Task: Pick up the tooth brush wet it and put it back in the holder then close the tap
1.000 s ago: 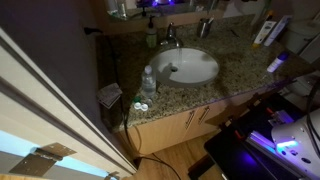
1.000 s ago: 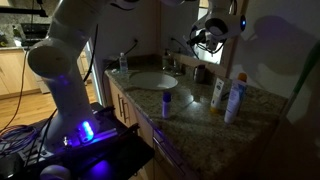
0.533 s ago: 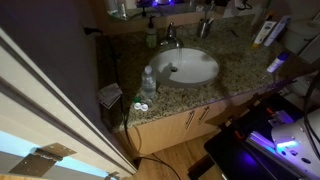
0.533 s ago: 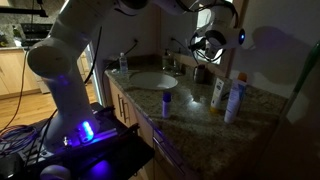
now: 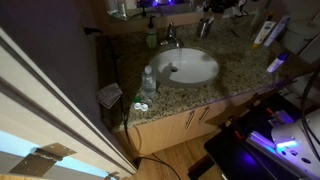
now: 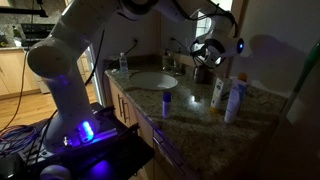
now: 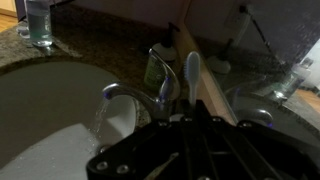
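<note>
My gripper stays over the holder (image 5: 204, 28) next and opens its fingers to let go of the tooth brush, because the tooth brush's head points up and the cup is just below.
My gripper (image 7: 190, 120) is shut on the tooth brush (image 7: 193, 70), whose pale head sticks up from between the dark fingers. In both exterior views the gripper (image 6: 206, 48) hangs above the back of the counter, just over the holder (image 6: 202, 73), a small dark metal cup (image 5: 204, 28). The tap (image 7: 132, 96) is a shiny curved spout over the white basin (image 7: 45, 125); a thin stream seems to fall from it. In the wrist view the tap lies left of the brush. The tap (image 5: 172, 41) stands behind the basin (image 5: 188, 66).
A green-tinted soap bottle (image 7: 157, 70) stands behind the tap. A clear water bottle (image 5: 148, 82) is at the counter's front edge. Tall bottles (image 6: 236, 97) and a small one (image 6: 166, 102) stand on the granite beside the basin. The wall runs close behind the gripper.
The gripper has sunk a little and drifted towards the holder with the tooth brush still in it. Nothing on the counter has moved.
</note>
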